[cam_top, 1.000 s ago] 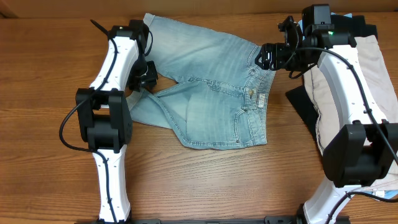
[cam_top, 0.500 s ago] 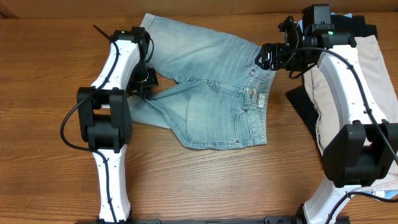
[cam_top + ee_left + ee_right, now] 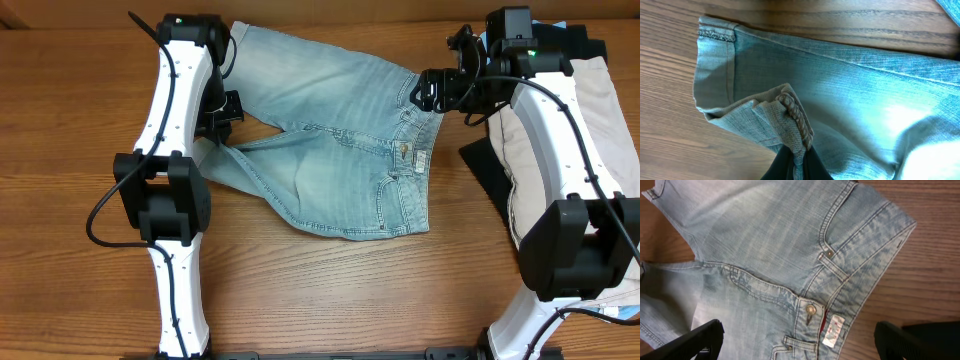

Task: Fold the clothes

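My left gripper holds the cuffed hem and needs to pull it back toward the empty wood in front [image 3: 222,204] and let it go there.
The light-wash denim shorts [image 3: 330,130] lie spread on the wooden table, waistband to the right. My left gripper [image 3: 218,135] is shut on the cuffed hem of the near leg [image 3: 790,125], pinching a fold of it at the shorts' left edge. My right gripper [image 3: 432,90] is open and empty, hovering over the waistband; in the right wrist view [image 3: 800,342] its fingers stand wide apart above the waistband button [image 3: 811,311] and white label [image 3: 834,330].
A pile of other garments, beige [image 3: 600,130] over black [image 3: 488,170], lies at the right edge under the right arm. A black cloth corner shows in the right wrist view [image 3: 935,330]. Bare wood [image 3: 330,290] lies in front of the shorts.
My left gripper has moved up with the leg hem, lifting it off the table. The right arm has not moved.
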`<state>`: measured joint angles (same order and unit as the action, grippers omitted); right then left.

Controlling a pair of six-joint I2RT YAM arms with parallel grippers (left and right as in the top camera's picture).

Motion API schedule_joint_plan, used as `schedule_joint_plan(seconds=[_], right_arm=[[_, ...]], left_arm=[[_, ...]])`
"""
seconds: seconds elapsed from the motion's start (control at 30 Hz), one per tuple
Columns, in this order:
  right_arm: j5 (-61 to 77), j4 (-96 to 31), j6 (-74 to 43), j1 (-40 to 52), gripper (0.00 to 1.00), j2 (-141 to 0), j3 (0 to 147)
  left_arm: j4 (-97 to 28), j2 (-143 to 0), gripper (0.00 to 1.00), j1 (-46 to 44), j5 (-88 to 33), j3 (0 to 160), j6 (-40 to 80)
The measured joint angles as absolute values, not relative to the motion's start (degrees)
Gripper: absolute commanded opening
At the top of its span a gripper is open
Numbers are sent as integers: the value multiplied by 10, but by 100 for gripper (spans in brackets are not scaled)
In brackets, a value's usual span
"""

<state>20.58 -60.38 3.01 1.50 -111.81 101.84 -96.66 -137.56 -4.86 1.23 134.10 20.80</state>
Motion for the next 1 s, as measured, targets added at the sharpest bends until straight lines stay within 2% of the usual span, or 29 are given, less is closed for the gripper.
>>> schedule_joint_plan(seconds=[0.2,0.43,0.67,1.0], right_arm=[[206,-611,30,15,100,-1118,1018],[206,-613,30,15,100,-1118,1018],[206,-615,30,15,100,-1118,1018],[206,-616,30,15,100,-1118,1018]], left_arm=[[-964,-1342,4,-51,-2,1325,206],[-965,-1200,5,-58,23,1174,225],[-928,-1096,4,-58,81,964,335],[-864,-955,4,-59,93,738,486]])
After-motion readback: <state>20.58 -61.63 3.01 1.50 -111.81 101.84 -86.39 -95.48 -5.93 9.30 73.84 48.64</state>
